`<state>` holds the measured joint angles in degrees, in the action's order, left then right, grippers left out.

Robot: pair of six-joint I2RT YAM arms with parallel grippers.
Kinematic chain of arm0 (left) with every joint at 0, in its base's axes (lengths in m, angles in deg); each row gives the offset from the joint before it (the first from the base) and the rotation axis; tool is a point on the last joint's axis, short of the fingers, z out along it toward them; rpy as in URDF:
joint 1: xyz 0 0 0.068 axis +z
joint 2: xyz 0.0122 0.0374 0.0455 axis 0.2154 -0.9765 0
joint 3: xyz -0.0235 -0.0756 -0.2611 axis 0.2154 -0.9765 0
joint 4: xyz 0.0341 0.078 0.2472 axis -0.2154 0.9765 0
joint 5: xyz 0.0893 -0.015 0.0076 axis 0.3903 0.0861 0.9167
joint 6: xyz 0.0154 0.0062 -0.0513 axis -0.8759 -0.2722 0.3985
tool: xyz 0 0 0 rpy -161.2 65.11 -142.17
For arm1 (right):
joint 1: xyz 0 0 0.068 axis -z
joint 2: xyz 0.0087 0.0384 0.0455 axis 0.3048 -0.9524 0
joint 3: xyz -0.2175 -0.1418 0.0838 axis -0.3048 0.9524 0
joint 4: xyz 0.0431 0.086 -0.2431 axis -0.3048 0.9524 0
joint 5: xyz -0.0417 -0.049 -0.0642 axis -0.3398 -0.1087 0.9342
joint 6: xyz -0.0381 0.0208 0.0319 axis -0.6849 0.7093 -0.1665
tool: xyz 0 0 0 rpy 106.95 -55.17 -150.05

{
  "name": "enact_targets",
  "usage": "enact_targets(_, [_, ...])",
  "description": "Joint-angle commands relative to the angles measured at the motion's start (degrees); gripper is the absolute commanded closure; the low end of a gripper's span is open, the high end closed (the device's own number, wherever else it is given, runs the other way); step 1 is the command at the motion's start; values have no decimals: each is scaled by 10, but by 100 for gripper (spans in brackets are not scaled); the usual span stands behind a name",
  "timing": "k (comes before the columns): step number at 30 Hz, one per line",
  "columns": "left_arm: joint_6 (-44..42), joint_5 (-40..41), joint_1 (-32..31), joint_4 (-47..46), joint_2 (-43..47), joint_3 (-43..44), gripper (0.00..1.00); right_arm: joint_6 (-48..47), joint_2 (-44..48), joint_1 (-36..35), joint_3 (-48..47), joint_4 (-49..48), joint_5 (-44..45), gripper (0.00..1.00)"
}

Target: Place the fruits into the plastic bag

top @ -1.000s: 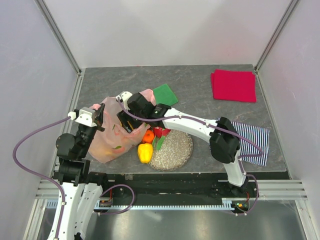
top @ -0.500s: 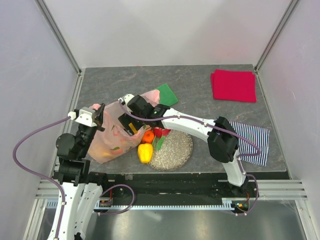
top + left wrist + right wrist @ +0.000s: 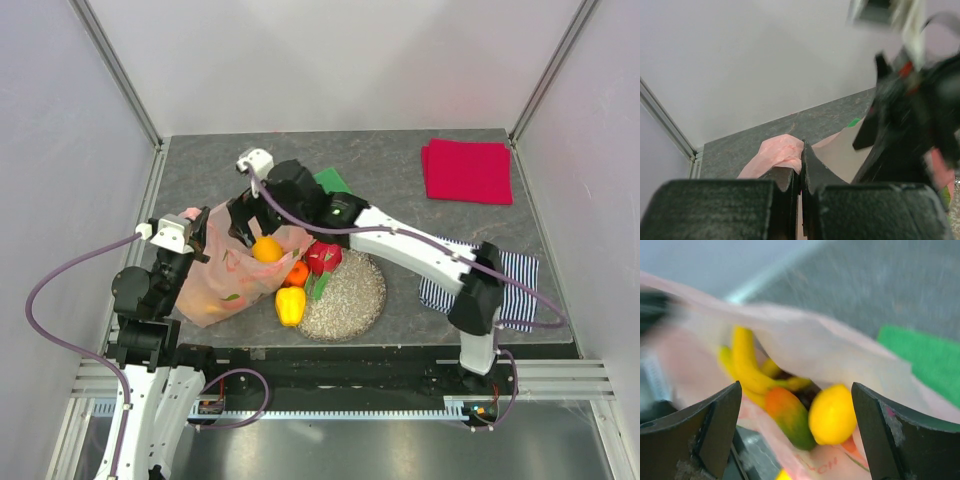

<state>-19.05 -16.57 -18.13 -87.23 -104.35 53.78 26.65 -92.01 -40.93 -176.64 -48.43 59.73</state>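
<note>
The yellow pepper (image 3: 290,305) (image 3: 783,475) sits below the right gripper and nearer the robot's base, so the gripper should next move back past the bag's rim and down around it.
The pale pink plastic bag (image 3: 225,275) lies at the front left with its mouth held up. My left gripper (image 3: 198,233) is shut on the bag's edge (image 3: 781,152). My right gripper (image 3: 243,222) hovers over the bag's mouth, open and empty (image 3: 796,390). Inside the bag, the right wrist view shows a yellow banana bunch (image 3: 746,365), an orange-green fruit (image 3: 790,417) and a round yellow fruit (image 3: 832,414), which also shows from above (image 3: 266,249). An orange fruit (image 3: 297,272), a red fruit (image 3: 322,257) and a yellow pepper (image 3: 290,305) sit at the speckled grey plate (image 3: 350,295).
A green cloth (image 3: 335,180) lies behind the bag, partly under my right arm. A red folded cloth (image 3: 467,170) lies at the back right. A striped cloth (image 3: 505,280) lies under my right arm at the right. Walls close in the table.
My right gripper has lifted up and back out of the bag's mouth. The round yellow fruit now lies loose inside the bag. My left gripper has kept its hold.
</note>
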Motion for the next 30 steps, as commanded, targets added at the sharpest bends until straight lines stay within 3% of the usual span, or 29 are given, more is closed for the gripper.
enact_targets(1, [4, 2, 2, -22, -3, -5, 99, -10, 145, -9, 64, -135, -44, 2])
enact_targets(6, [7, -2, 2, -22, -6, -4, 98, 5, 260, -45, 292, -217, 32, 4])
enact_targets(10, [11, -5, 2, -21, -12, -1, 98, 86, 308, -56, 394, -200, 128, 7])
enact_targets(14, [11, -3, 2, -21, -11, -2, 99, 184, 319, -75, 478, -202, 152, 7])
enact_targets(22, [12, -3, 2, -21, -12, -2, 98, 250, 260, -112, 493, -186, 162, 4])
enact_targets(30, [12, -4, 2, -21, -10, -2, 99, 292, 164, -115, 446, -152, 186, 4])
